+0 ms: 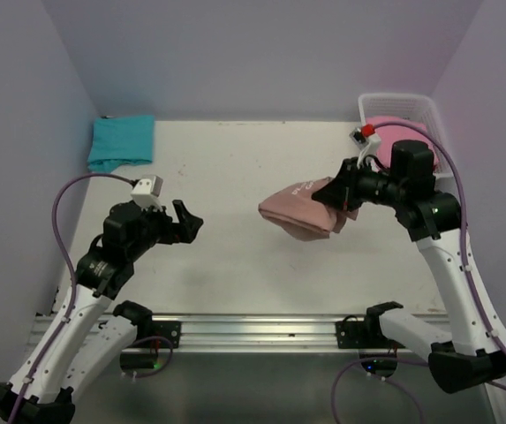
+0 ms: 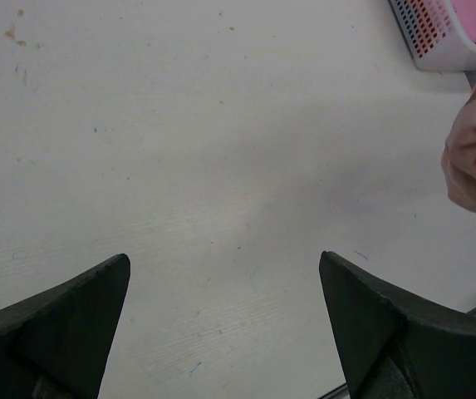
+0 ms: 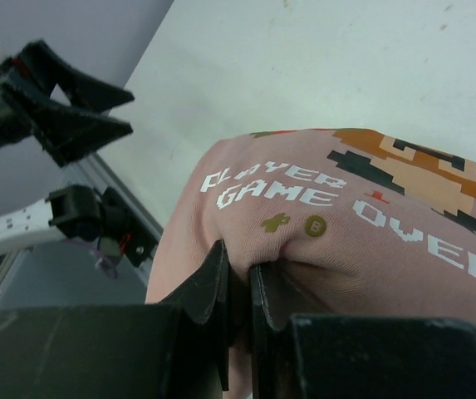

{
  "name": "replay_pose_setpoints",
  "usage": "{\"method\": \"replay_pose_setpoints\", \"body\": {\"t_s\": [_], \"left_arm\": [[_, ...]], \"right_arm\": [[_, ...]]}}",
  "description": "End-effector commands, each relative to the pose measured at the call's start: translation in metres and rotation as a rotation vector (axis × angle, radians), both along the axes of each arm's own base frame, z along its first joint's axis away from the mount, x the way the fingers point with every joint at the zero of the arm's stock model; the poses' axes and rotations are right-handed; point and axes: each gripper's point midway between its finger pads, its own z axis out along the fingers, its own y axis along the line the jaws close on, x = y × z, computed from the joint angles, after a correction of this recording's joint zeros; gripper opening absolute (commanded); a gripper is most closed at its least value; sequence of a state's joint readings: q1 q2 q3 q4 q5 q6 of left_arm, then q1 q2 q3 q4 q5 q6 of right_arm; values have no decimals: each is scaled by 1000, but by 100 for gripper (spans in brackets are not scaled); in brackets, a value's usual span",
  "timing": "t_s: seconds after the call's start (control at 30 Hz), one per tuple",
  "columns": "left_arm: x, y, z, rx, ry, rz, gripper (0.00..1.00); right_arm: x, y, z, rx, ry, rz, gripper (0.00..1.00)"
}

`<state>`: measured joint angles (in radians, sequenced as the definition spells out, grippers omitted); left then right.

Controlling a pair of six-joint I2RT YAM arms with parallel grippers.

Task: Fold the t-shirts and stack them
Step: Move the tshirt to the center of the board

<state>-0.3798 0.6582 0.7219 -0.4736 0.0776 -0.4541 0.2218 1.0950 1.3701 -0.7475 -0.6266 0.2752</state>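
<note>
Next, my right gripper goes back and to the left in the top view, lowering the bunched salmon-brown t-shirt to release it on the table's bare, clear middle.
The salmon-brown t-shirt (image 1: 298, 212) with pixel print and white text hangs bunched in the middle-right of the table, and my right gripper (image 1: 339, 196) is shut on a pinch of its fabric (image 3: 246, 258). A corner of that shirt (image 2: 474, 166) shows at the right edge of the left wrist view. The teal t-shirt (image 1: 122, 141) lies folded at the far left corner. The pink t-shirt (image 1: 392, 132) sits in the white basket (image 1: 429, 110). My left gripper (image 1: 189, 223) is open over bare table (image 2: 221, 274), apart from all shirts.
The white basket (image 2: 437, 41) stands at the far right against the wall. Purple walls close in the table on three sides. A metal rail (image 1: 253, 331) runs along the near edge between the arm bases.
</note>
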Motion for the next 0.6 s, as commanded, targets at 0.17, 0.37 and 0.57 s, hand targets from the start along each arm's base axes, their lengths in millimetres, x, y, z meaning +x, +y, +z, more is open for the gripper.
{"method": "replay_pose_setpoints", "body": {"t_s": [0.17, 0.37, 0.57], "left_arm": [[-30, -14, 44, -136, -60, -100, 100], [-59, -39, 25, -182, 53, -290, 99], [-65, -30, 26, -177, 58, -243, 100]], "right_arm": [[-84, 14, -40, 57, 151, 177, 0], [-65, 38, -71, 26, 280, 205, 0], [-23, 80, -113, -122, 385, 168, 47]]}}
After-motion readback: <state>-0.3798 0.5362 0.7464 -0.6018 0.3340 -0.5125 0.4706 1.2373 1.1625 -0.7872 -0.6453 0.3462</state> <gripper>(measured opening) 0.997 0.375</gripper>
